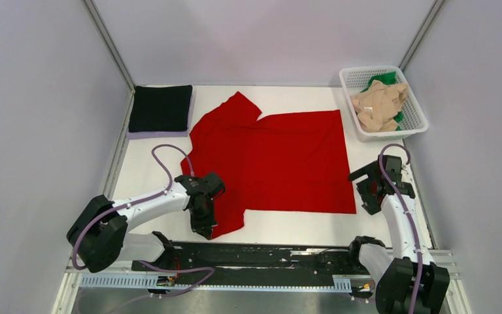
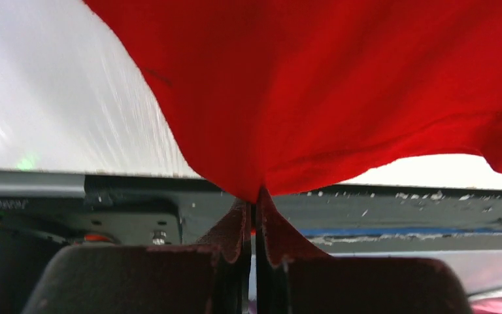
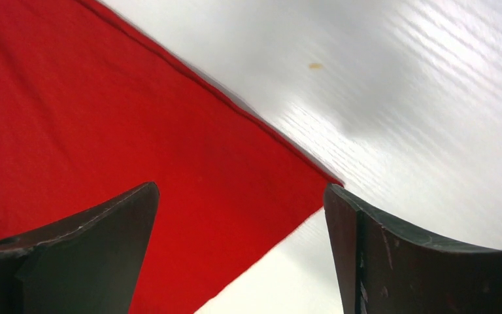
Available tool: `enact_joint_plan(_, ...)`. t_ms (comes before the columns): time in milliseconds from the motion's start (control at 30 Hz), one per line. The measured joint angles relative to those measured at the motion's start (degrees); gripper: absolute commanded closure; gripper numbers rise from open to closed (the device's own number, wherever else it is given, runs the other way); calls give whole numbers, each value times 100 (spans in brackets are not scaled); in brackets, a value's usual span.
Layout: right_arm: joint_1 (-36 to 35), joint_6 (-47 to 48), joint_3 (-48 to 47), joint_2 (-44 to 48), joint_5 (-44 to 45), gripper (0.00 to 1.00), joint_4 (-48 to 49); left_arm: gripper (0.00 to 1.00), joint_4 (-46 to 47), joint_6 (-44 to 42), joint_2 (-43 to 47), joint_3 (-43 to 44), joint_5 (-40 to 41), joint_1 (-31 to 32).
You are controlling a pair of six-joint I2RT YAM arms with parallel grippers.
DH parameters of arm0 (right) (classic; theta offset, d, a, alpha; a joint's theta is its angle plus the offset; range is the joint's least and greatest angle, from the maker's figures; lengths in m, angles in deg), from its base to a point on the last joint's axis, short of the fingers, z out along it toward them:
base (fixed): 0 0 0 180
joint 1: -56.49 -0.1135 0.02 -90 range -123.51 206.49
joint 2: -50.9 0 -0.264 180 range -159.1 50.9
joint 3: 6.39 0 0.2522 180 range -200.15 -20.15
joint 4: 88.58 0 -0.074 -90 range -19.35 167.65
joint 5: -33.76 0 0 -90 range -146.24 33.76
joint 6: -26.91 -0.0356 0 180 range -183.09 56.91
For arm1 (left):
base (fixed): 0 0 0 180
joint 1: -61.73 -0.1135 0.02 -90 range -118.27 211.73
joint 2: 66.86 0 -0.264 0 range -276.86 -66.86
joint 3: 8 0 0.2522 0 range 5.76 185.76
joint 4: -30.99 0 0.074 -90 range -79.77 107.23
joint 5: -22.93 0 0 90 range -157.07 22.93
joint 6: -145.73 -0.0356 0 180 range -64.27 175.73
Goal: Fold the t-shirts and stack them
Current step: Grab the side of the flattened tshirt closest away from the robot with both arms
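My right gripper needs to go down and move back so its fingers are on both sides of the cloth. The near hem corner (image 1: 354,211) (image 3: 332,184) is below and back of the gripper, beside one finger.
The red t-shirt (image 1: 274,160) lies spread flat in the middle of the white table. My left gripper (image 1: 204,226) is shut on the shirt's near left sleeve; the left wrist view shows the red cloth (image 2: 314,98) pinched between the closed fingertips (image 2: 238,226). My right gripper (image 1: 366,196) is open just above the shirt's near right corner (image 3: 170,170), which lies between its spread fingers (image 3: 91,248). The black t-shirt (image 1: 161,108) lies folded at the back left. The beige t-shirt (image 1: 380,103) and the green t-shirt (image 1: 382,80) lie crumpled in the white basket (image 1: 413,127).
The folded black shirt rests on a folded lilac garment (image 1: 158,134). The basket stands at the back right corner. Grey walls and metal posts enclose the table. A black rail (image 1: 255,258) with the arm bases runs along the near edge.
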Motion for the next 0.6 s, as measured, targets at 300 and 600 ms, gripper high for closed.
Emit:
enact_joint_plan(300, 0, -444, 15, -63, -131, 15, -1062, 100, -295, 560, 181, -61, -243, 651)
enact_joint_plan(600, 0, -846, 813, -109, -236, 41, -811, 100, -295, 654, 417, -61, -275, 682)
